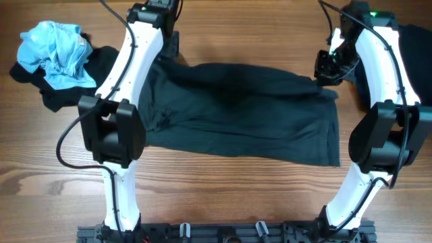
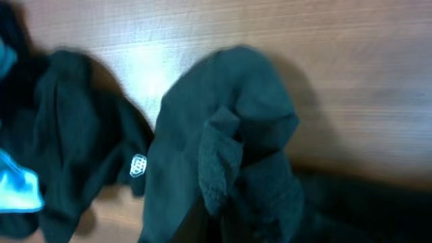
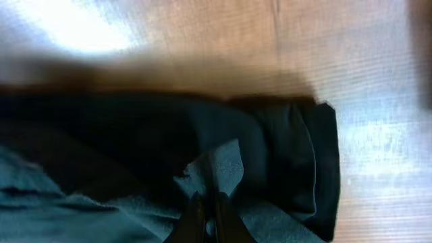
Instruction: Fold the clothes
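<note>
The right gripper lowers slightly back next, laying the pinched fold of the shirt onto the shirt's far corner area, since the shirt's far edge is lifted.
A large black T-shirt lies spread across the middle of the table, its far edge lifted at both ends. My left gripper is at the shirt's far left corner. In the left wrist view a bunched fold of the shirt rises from the jaws and hides the fingers. My right gripper is shut on a pinched fold of the shirt at its far right corner. A crumpled light blue garment rests on another black garment at the far left.
A further dark garment lies at the far right edge behind the right arm. Both arm bases stand at the table's near edge. Bare wooden table shows in front of the shirt.
</note>
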`<state>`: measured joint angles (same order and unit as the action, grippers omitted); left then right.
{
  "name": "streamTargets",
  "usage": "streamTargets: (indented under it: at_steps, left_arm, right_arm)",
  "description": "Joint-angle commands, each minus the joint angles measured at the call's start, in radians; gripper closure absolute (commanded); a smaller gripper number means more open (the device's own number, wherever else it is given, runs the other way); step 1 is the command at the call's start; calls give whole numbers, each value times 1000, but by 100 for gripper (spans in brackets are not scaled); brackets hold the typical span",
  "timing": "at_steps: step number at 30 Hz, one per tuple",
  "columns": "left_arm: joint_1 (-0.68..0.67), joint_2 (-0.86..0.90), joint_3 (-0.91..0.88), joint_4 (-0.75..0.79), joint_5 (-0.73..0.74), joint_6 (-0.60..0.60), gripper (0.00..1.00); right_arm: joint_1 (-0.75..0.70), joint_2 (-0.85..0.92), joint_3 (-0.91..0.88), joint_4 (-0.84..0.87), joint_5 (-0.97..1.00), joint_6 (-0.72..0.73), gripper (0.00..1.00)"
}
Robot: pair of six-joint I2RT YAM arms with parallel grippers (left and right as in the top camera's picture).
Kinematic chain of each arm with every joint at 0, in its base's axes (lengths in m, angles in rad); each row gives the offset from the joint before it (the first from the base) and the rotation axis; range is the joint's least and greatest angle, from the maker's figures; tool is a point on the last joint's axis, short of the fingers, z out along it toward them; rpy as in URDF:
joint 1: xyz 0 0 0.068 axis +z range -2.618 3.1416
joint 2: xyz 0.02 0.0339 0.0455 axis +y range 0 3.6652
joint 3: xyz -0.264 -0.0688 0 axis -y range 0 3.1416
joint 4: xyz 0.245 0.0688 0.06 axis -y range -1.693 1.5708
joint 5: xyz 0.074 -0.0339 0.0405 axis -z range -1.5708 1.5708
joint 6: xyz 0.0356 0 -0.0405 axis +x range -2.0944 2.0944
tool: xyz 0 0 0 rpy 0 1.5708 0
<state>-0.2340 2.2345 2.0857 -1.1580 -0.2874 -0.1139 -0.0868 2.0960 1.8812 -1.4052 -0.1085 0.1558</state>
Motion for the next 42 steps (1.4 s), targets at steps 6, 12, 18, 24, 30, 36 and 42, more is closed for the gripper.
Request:
streamTargets:
  at_steps: [6,12,18,24,30,36,42]
  left_arm:
    - [98,-26,2,-144,40,-54,96]
    - [108,-26,2,-155,40,-51,96]
    - [107,-26,2,-167,40,-51,73]
    - [108,-26,2,-224,39,-47,46]
    - [121,-26,2,-215,35,-47,32]
    - [187,-26,2,-129,175,-52,12]
    - [221,-26,2,-59,288,-51,10]
  right_arm:
    - [-10,-12,-25,-81,4,3,96]
    - [-10,-12,-76,-91,8,4,96]
    - [-11,-11,-90,-99,7,3,26]
    - [-17,-11,-90,-99,2,12,12]
    - [-62,-11,-90,-99,-29,7,14]
    - [-182,-11,-92,-40,31,-38,14]
    - [-183,-11,-206,68,64,-52,25]
